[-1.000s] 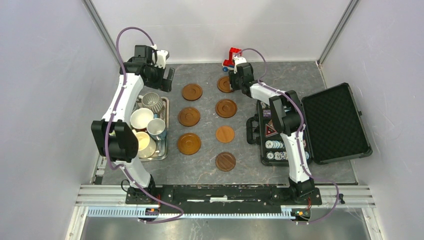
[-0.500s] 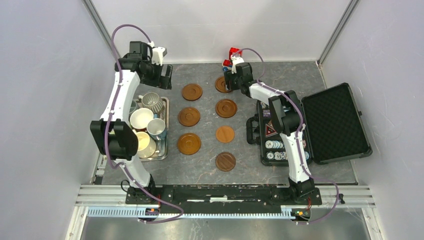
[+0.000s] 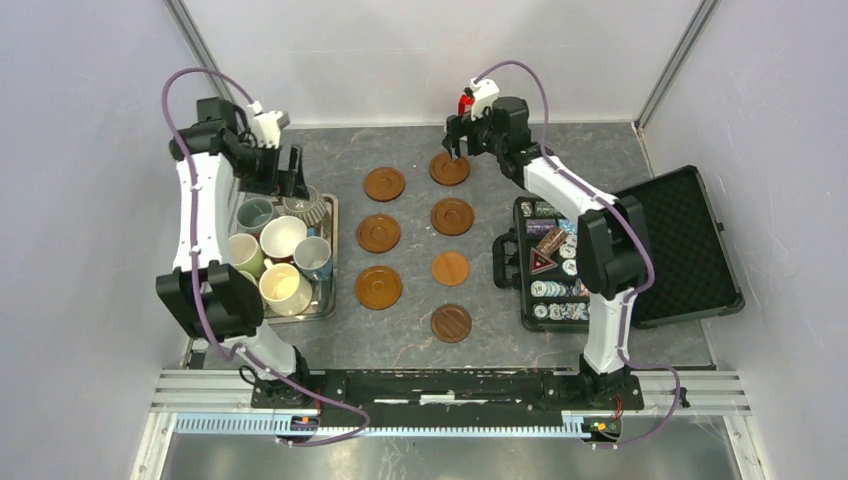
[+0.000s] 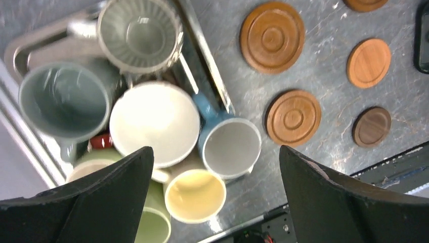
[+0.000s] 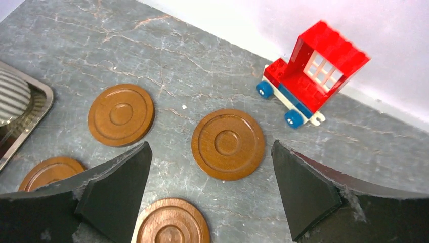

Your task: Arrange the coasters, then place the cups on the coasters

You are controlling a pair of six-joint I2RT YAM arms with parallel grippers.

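Note:
The green cup at the tray's near corner (image 4: 154, 226) is next for my left gripper, which moves back and down to it, as coasters lie bare.
Several round brown coasters lie in two columns on the grey table, among them the far right coaster (image 3: 450, 169) (image 5: 227, 144) and the far left one (image 3: 384, 184) (image 5: 121, 114). My right gripper (image 3: 459, 140) (image 5: 211, 147) hangs open above the far right coaster, holding nothing. The cups stand crowded in a metal tray (image 3: 331, 205) at the left: ribbed grey (image 4: 139, 33), grey-green (image 4: 63, 98), cream (image 4: 154, 123), blue-white (image 4: 230, 147), yellow (image 4: 195, 195). My left gripper (image 3: 290, 172) (image 4: 215, 152) is open and empty above them.
A red toy truck (image 5: 313, 73) stands by the back wall behind the far right coaster. An open black case (image 3: 670, 245) with poker chips (image 3: 555, 290) lies at the right. White walls close in the table on three sides.
My right gripper has opened, let go of the far right coaster and lifted back from it. The left arm has swung left, to above the tray of cups.

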